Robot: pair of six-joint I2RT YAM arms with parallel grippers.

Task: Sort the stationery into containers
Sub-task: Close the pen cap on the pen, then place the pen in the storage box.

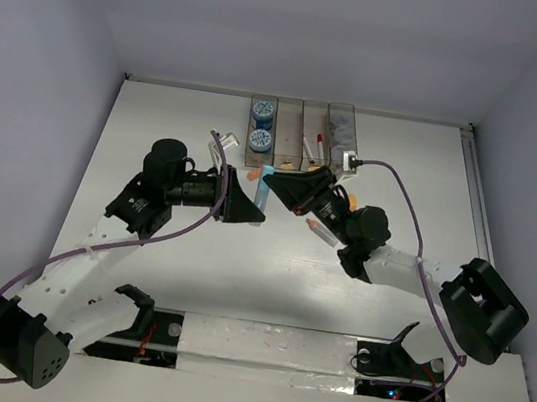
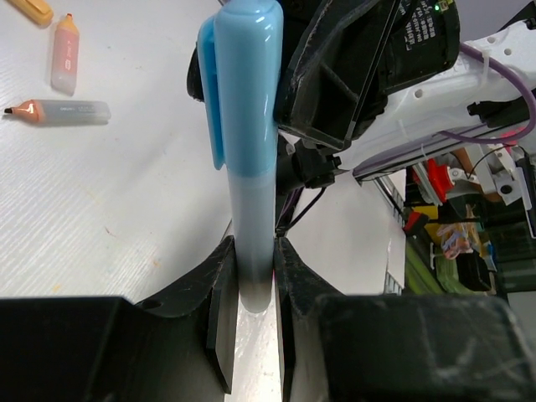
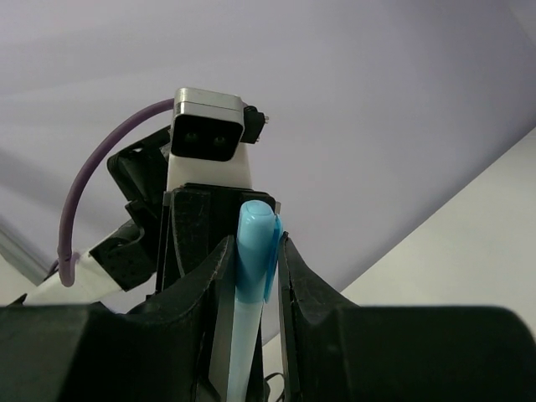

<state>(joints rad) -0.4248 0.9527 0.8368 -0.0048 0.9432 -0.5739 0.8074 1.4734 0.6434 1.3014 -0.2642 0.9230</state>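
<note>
The robot's right hand is holding the light-blue stick and will next move it outward and tilt it down over the second bin (image 1: 288, 134), which stands empty, to release it.
A light-blue stick (image 1: 263, 188) hangs above the table between both arms, just in front of the containers (image 1: 296, 161). My left gripper (image 1: 256, 211) is shut on its grey barrel end (image 2: 251, 251). My right gripper (image 1: 276, 178) is shut on its blue capped end (image 3: 254, 251). Two tubs with blue-and-white lids stand in the left bin, a red-capped marker (image 1: 309, 146) in the third, and greyish-purple pieces (image 1: 341, 131) in the right one. A pink stick (image 1: 320, 231) lies under the right arm.
An orange stick (image 1: 255, 172) lies in front of the bins. In the left wrist view, a pink stick (image 2: 64, 54), an orange-tipped grey stick (image 2: 59, 110) and an orange one (image 2: 32, 10) lie on the table. The right wrist view looks straight at the left arm's camera housing (image 3: 209, 134).
</note>
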